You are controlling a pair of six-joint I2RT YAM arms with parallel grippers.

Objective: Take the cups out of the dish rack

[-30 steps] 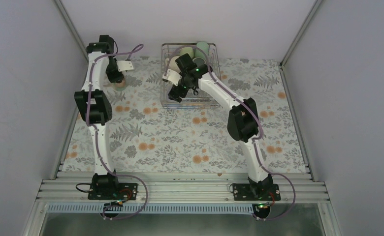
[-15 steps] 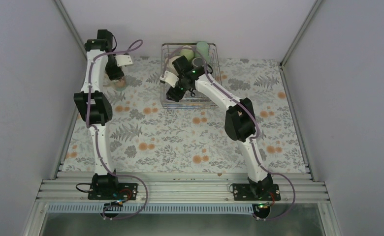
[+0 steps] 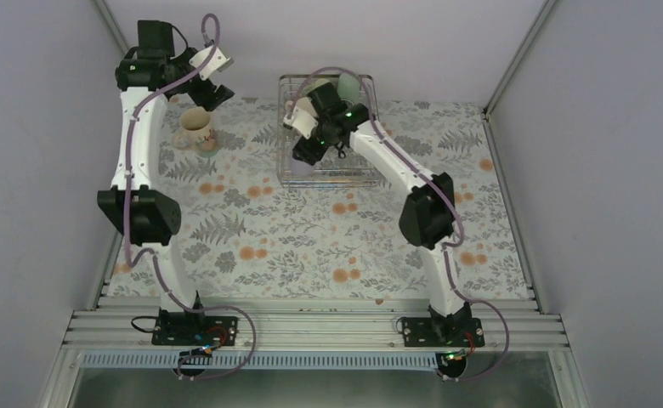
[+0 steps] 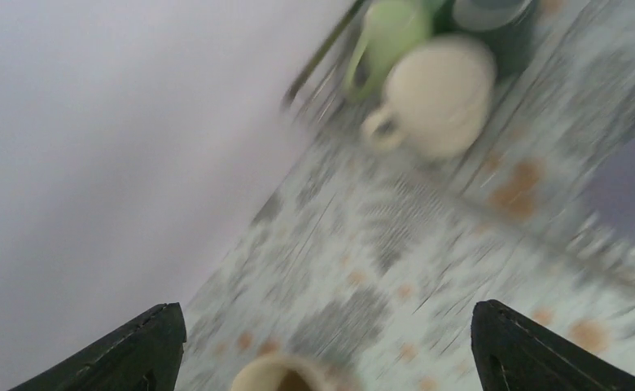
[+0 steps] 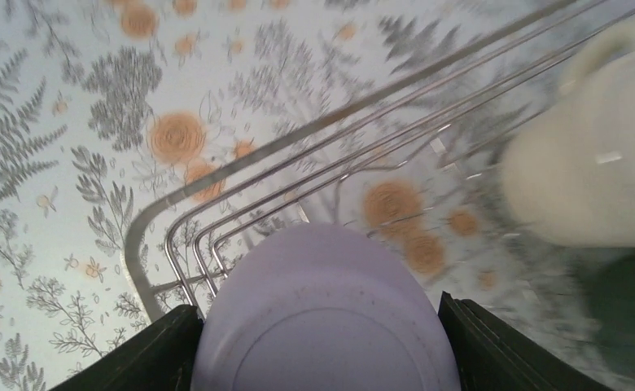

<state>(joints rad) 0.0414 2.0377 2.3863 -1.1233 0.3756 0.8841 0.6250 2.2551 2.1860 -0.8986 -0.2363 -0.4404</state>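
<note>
I will move my left gripper to the right in the top view, onto the lavender cup (image 3: 302,167), since the held cup lies on that side of my left gripper.
The wire dish rack (image 3: 330,181) stands at the back middle of the table. My right gripper (image 3: 305,153) is inside its left part, shut on the lavender cup (image 5: 330,318), which fills the gap between the fingers near the rack's corner wires (image 5: 216,220). A cream cup (image 5: 591,179) and a dark grey-green one (image 5: 624,314) sit beside it. My left gripper (image 3: 213,92) is open and empty, raised above and behind the beige marked cup (image 3: 194,129), which stands upright on the table. The left wrist view shows that cup's rim (image 4: 286,379) low between the fingers.
In the left wrist view the rack's cream mug (image 4: 436,94), a pale green mug (image 4: 387,37) and a dark cup (image 4: 493,16) show blurred. Grey walls close the back and both sides. The floral cloth (image 3: 311,246) covers the table.
My left gripper has let go of the beige cup and risen up and back from it. My right gripper has shifted slightly in the rack with the lavender cup.
</note>
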